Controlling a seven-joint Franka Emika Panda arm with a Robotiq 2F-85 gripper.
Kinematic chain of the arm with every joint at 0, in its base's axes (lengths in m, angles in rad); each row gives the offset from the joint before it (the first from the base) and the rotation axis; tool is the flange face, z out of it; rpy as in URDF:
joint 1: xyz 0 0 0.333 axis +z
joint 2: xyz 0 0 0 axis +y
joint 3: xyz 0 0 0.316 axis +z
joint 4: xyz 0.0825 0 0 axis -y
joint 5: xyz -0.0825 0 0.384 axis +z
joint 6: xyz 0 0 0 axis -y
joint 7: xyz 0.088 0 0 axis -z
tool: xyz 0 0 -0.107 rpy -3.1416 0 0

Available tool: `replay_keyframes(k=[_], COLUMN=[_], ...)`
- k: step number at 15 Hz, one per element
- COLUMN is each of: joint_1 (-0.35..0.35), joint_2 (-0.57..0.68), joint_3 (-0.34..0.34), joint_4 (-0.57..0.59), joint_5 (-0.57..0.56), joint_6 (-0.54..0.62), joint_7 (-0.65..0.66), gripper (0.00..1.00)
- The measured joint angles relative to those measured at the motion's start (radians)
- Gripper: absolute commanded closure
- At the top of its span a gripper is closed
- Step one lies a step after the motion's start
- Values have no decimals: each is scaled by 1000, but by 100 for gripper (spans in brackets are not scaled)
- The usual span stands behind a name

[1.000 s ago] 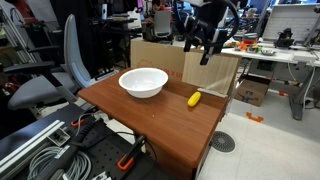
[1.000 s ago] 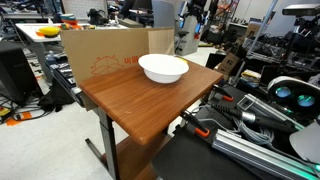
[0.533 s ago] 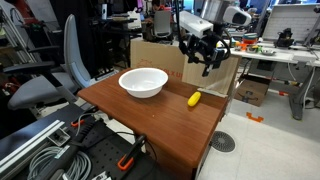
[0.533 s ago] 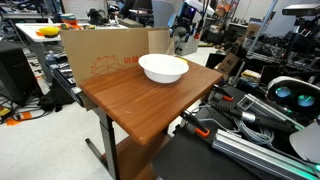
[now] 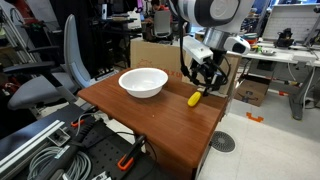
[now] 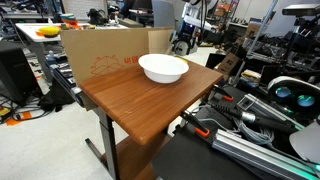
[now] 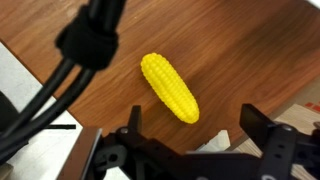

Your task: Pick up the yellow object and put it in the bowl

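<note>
The corn is still below my open gripper, which next lowers onto the end of the corn nearest the fingers and closes across the corn's sides.
The yellow object [image 5: 194, 98] is a small corn cob lying on the brown table near its far right edge. In the wrist view the corn [image 7: 168, 87] lies diagonally on the wood, just beyond the jaws. My gripper [image 5: 203, 82] hangs open just above the corn; its fingers [image 7: 196, 125] stand apart with nothing between them. The white bowl [image 5: 143, 82] sits on the table to the left of the corn, empty, and shows too in an exterior view [image 6: 163, 68]. The corn is mostly hidden in that view.
A cardboard box [image 5: 160, 54] stands behind the table, also seen in an exterior view [image 6: 100, 55]. A grey office chair [image 5: 55, 75] is at the left. Cables and gear [image 5: 50, 150] lie in front. The table edge [image 5: 222, 120] is close to the corn.
My gripper has come down and slightly toward the corn, from high above the box to just over the cob. The corn and the bowl have not moved.
</note>
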Motion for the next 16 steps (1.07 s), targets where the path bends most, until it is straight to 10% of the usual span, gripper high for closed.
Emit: replay_keyframes(k=[8,9,16], joint_1=[-4,-4,-7], joint_2=[58,66,91], joint_3=[2,3,1], joint_4=[10,14,41], joint_5=[0,0,0], joint_6=[-2,-2,-5], joint_7=[58,66,88], gripper=[0,25,73])
